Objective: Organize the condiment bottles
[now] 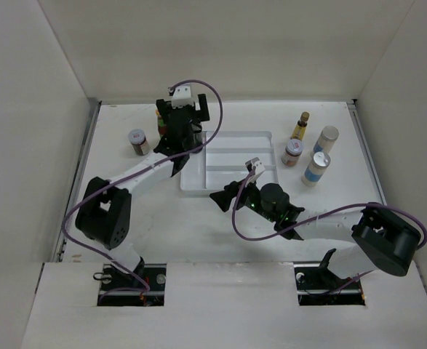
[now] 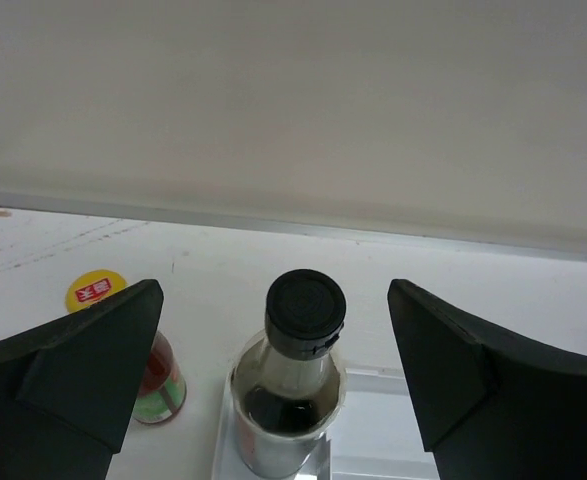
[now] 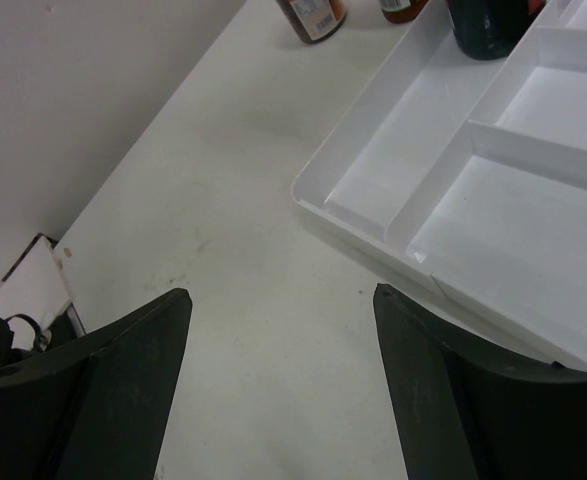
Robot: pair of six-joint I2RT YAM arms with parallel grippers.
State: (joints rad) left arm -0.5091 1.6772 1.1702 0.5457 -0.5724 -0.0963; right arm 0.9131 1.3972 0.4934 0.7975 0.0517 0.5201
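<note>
I need to move my left gripper left in the top view next, then down onto the yellow cap (image 1: pixel 158 113), as the red-green bottle still stands outside the tray (image 1: pixel 235 174).
A clear bottle with a black cap (image 2: pixel 304 312) and dark liquid stands upright in the far-left corner of the white divided tray (image 1: pixel 235 174). My left gripper (image 2: pixel 275 292) is open, one finger on each side of the bottle and clear of it. Just left of it, on the table, stands a red-green bottle with a yellow cap (image 2: pixel 97 292). Further left is a short silver-lidded jar (image 1: pixel 138 142). My right gripper (image 3: pixel 281 293) hangs open and empty over bare table in front of the tray's near-left corner (image 3: pixel 318 195).
Right of the tray stand a slim amber bottle (image 1: pixel 300 125), a short jar (image 1: pixel 293 151) and two tall silver-lidded cylinders (image 1: pixel 328 138) (image 1: pixel 316 167). White walls close the table on three sides. Purple cables loop over both arms.
</note>
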